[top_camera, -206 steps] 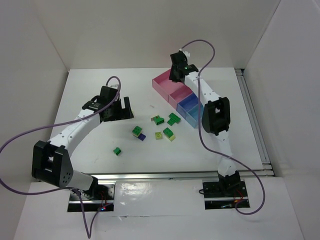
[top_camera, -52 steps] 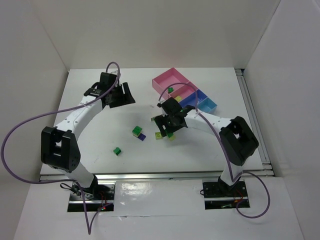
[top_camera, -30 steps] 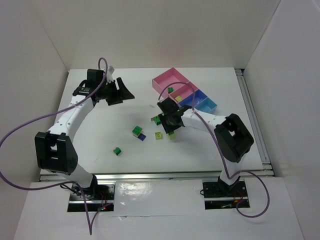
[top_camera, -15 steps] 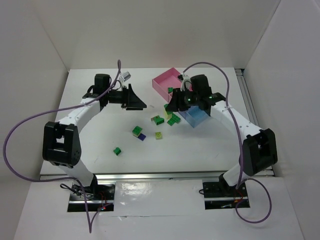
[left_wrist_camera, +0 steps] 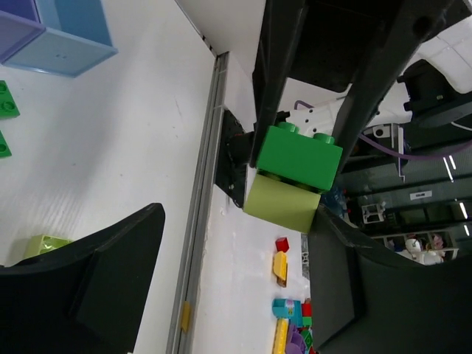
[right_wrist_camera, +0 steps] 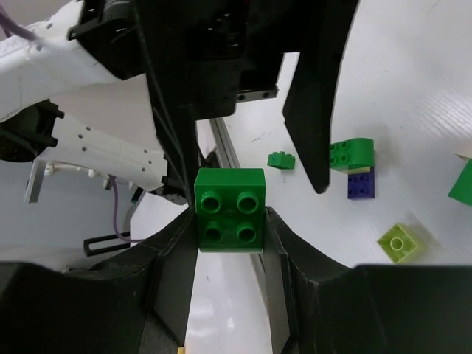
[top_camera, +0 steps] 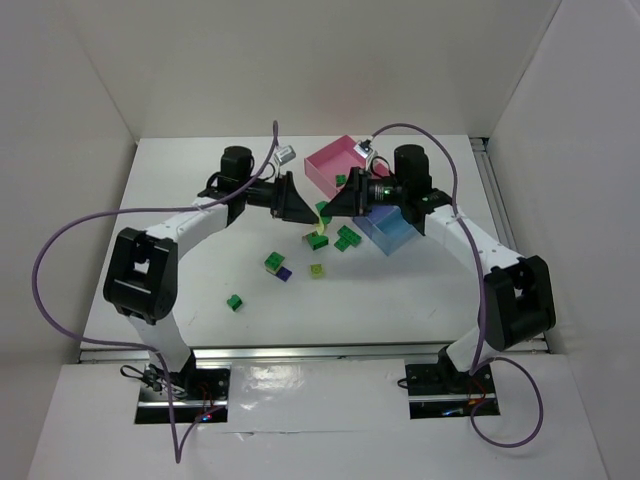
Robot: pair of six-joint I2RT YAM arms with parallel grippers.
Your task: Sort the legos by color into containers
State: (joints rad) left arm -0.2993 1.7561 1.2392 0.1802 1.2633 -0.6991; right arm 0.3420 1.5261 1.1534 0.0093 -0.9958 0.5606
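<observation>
A green lego is already inside the large pink tray [top_camera: 333, 160], so my right gripper will carry the dark green lego outward over the tray next and open to let go of it there.
My right gripper [top_camera: 328, 211] is shut on a dark green lego [right_wrist_camera: 230, 209] stacked on a yellow-green lego [left_wrist_camera: 280, 203], and holds the pair [top_camera: 322, 218] above the table. My left gripper [top_camera: 305, 210] faces it with jaws wide open. Its fingers [right_wrist_camera: 317, 110] stand around the yellow-green lego, one right against it. In the left wrist view the green lego [left_wrist_camera: 299, 155] sits between the right gripper's fingers [left_wrist_camera: 273, 66]. The large pink tray [top_camera: 333, 160] and the blue tray [top_camera: 392, 230] lie behind and right. The smaller pink tray is hidden by the right arm.
Loose legos lie on the table below the grippers: a green one on a dark blue one [top_camera: 277, 266], a yellow-green one [top_camera: 317, 270], a green one [top_camera: 235, 301] and green ones [top_camera: 347, 240]. The white enclosure walls stand on three sides.
My left gripper has swung right toward the middle. My right gripper has moved left with the green and yellow-green stack, so the two grippers now meet nose to nose.
</observation>
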